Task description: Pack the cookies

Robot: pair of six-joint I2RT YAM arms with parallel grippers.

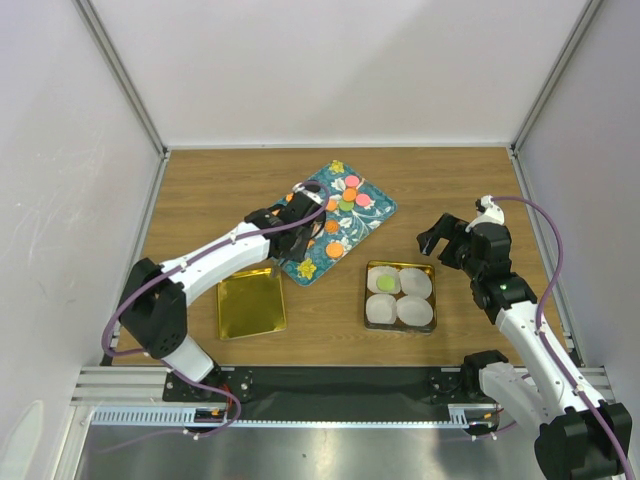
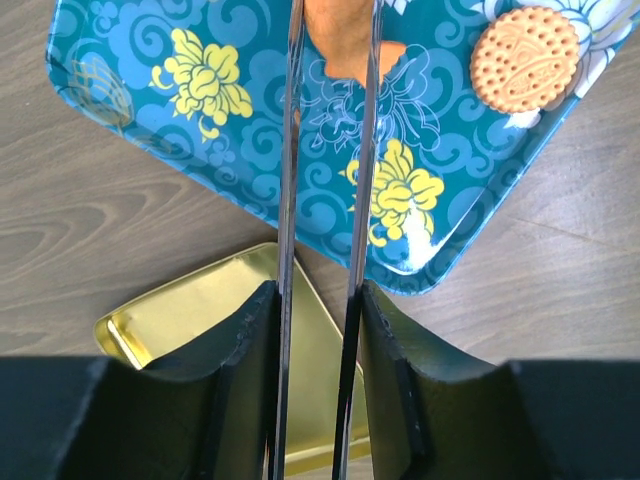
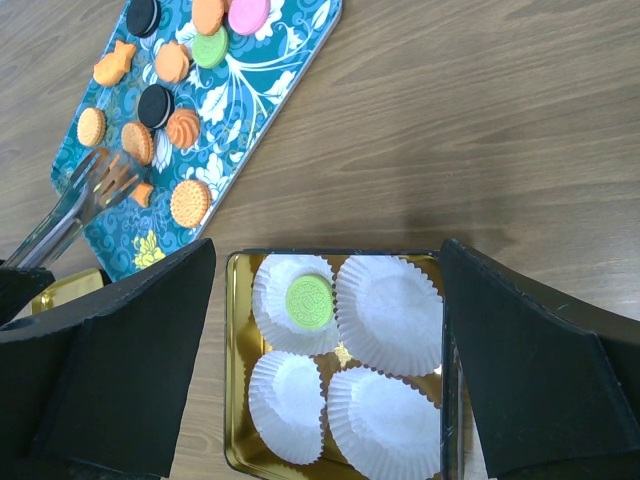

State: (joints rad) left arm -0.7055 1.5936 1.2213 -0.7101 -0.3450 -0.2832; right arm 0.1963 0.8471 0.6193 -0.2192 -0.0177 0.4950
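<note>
My left gripper rises from the tray next, then lowers over the far cup beside the green cookie's in the tin, because that cup is empty.
Several cookies, orange, green, pink and black, lie on the teal floral tray; they also show in the right wrist view. My left gripper is shut on metal tongs over the tray's near end. An orange cookie sits between the tong tips. A round orange biscuit lies to their right. One green cookie rests in the far-left paper cup of the gold tin. My right gripper is open and empty above the tin, right of it in the top view.
The tin holds several white paper cups, three of them empty. A gold lid lies left of the tin, near the tray's near corner, and shows below the tongs. White walls enclose the wooden table.
</note>
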